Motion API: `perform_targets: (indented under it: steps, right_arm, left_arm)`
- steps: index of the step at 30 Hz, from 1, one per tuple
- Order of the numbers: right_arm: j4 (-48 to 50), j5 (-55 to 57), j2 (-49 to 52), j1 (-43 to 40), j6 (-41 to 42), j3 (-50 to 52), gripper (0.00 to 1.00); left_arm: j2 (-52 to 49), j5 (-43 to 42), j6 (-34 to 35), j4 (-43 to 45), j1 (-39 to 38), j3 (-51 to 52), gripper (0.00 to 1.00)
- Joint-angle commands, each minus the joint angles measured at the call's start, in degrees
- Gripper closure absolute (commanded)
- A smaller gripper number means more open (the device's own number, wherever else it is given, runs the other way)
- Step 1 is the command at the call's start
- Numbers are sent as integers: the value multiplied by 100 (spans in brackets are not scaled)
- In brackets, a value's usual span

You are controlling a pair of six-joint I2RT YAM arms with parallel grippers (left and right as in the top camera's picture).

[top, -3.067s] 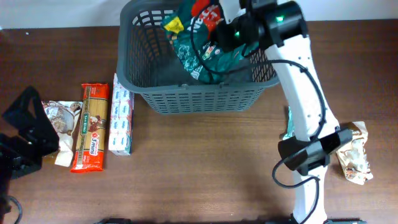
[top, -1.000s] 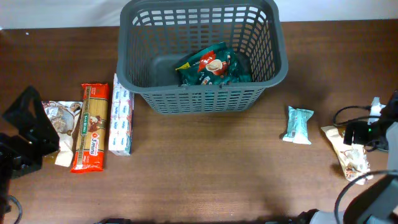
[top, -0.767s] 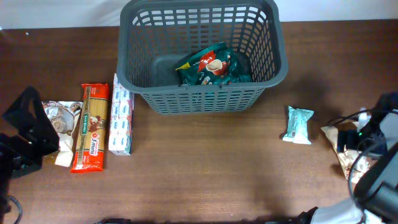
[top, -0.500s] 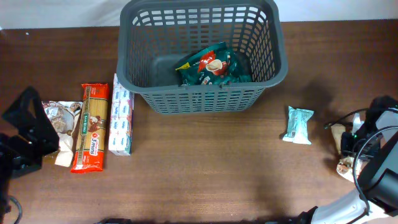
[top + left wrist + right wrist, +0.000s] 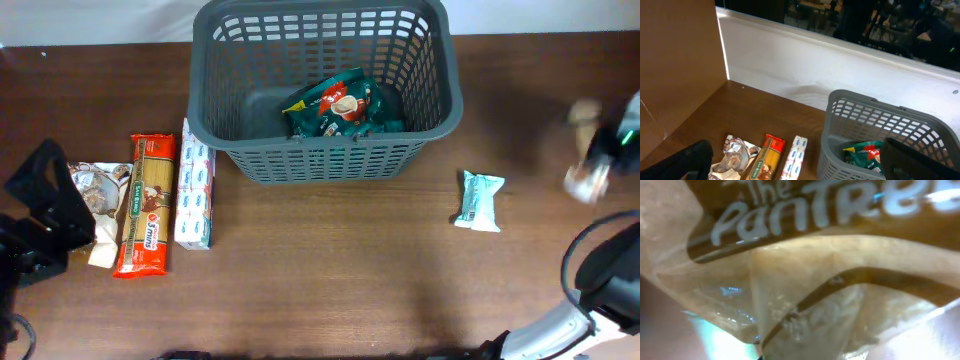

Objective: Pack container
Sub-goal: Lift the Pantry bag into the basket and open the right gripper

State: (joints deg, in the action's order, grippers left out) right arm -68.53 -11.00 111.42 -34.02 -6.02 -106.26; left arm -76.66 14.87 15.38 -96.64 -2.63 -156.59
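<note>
Next, my right gripper rises outward over the basket's rim, then lowers the brown packet toward the green bag, where open space shows.
The dark-grey slotted basket stands at the back centre and holds a green snack bag. My right gripper is at the far right edge, raised off the table and blurred, shut on a beige and brown crinkly packet. That packet fills the right wrist view and hides the fingers. My left gripper is open and empty at the far left, beside the row of packets. The left wrist view shows the basket and the green bag.
On the left lie a silver-brown packet, a red pasta pack and a white-blue box, side by side. A small teal packet lies right of the basket. A white wall runs along the table's far edge.
The right arm left the basket, where the green bag stayed, went to the beige packet at the right edge, closed on it and lifted it up and back. The left arm stayed still.
</note>
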Motion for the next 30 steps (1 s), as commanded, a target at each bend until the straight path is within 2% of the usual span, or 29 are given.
perform_targets:
  steps: [1,3,4,8,13,16,24,30]
  right_arm:
    - [-444,-1620,-262,470,251,-2011,96]
    - [-684,-1965,-262,798,251,-3038,96]
    - [-800,-2153,-262,1213,247,-3880,96]
    - [-743,-2107,-262,2415,103,-4964,97]
    - [-391,-1215,-81,4054,-374,-4885,96]
    - [-162,-745,271,4656,-428,-4664,97]
    - [-90,-671,1801,5399,-350,-4533,96]
    - [-151,-258,2393,5624,-365,-4529,96]
  left_arm:
    - [-17,59,-92,0,17,-4,1]
    - [-17,59,-92,0,17,-4,1]
    - [-17,59,-90,0,17,-4,1]
    - [-17,59,-90,0,17,-4,0]
    - [-17,59,-92,0,17,-4,0]
    - [-17,59,-90,0,17,-4,1]
    - [-17,59,-92,0,17,-4,0]
    - [-17,59,-92,0,17,-4,1]
